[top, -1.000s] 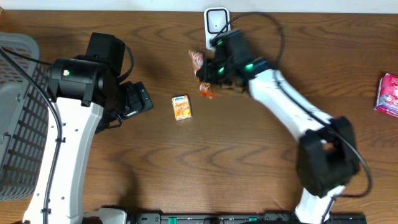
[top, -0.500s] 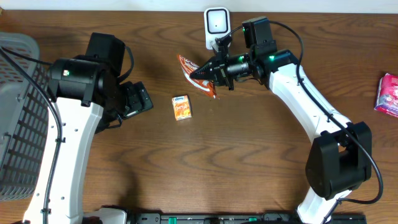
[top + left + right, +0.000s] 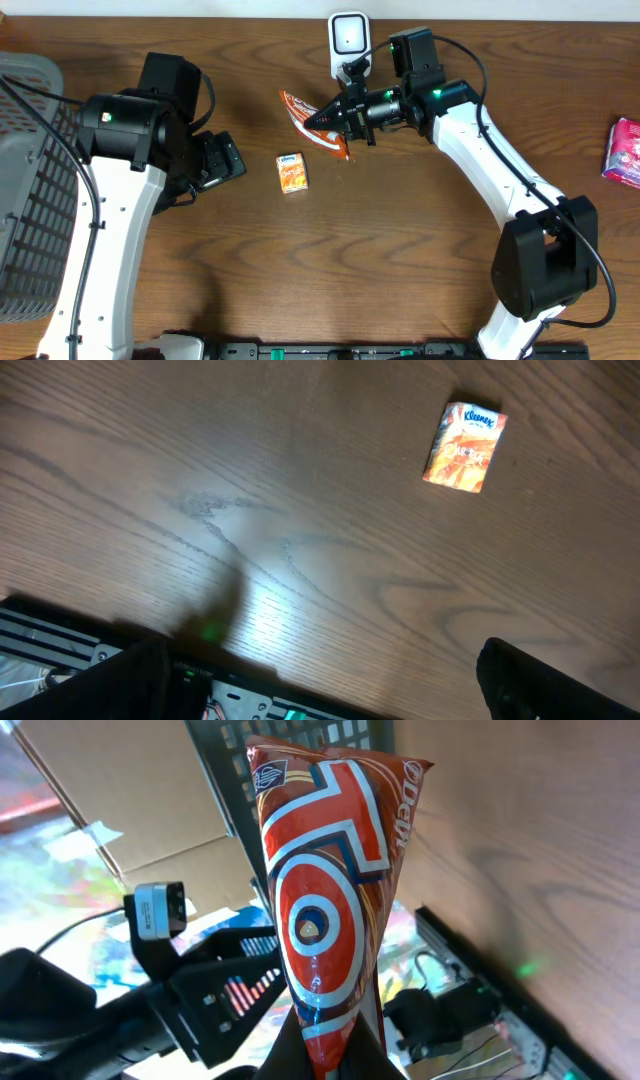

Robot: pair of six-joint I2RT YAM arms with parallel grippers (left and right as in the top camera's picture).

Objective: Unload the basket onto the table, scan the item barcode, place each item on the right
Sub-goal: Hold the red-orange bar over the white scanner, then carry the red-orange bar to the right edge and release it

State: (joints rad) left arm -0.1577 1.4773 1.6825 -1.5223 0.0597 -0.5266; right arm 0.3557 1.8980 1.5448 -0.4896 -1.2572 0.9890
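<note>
The bag in my right gripper passes outward over the white scanner (image 3: 348, 35) next, then down for release beside the pink packet, where the wood lies clear.
My right gripper (image 3: 338, 118) is shut on the narrow end of a red-orange snack bag (image 3: 303, 113), held above the table just below and left of the white scanner (image 3: 348, 35). The right wrist view shows the bag (image 3: 325, 890) sticking up from the shut gripper (image 3: 335, 1055), its ringed printed face toward the camera. I see no barcode on it. My left gripper (image 3: 215, 160) hangs open at the left with nothing in it. Both its dark fingers stand wide apart at the bottom corners of the left wrist view (image 3: 330, 690).
A small orange tissue pack (image 3: 291, 172) lies on the wood between the arms, also seen from the left wrist (image 3: 465, 446). A grey basket (image 3: 25, 180) stands at the left edge. A pink packet (image 3: 623, 150) lies at the far right.
The right wrist has turned and drawn back to the right, so the bag now points left below the scanner. It drifted slightly left in the last half second. The left arm is still.
</note>
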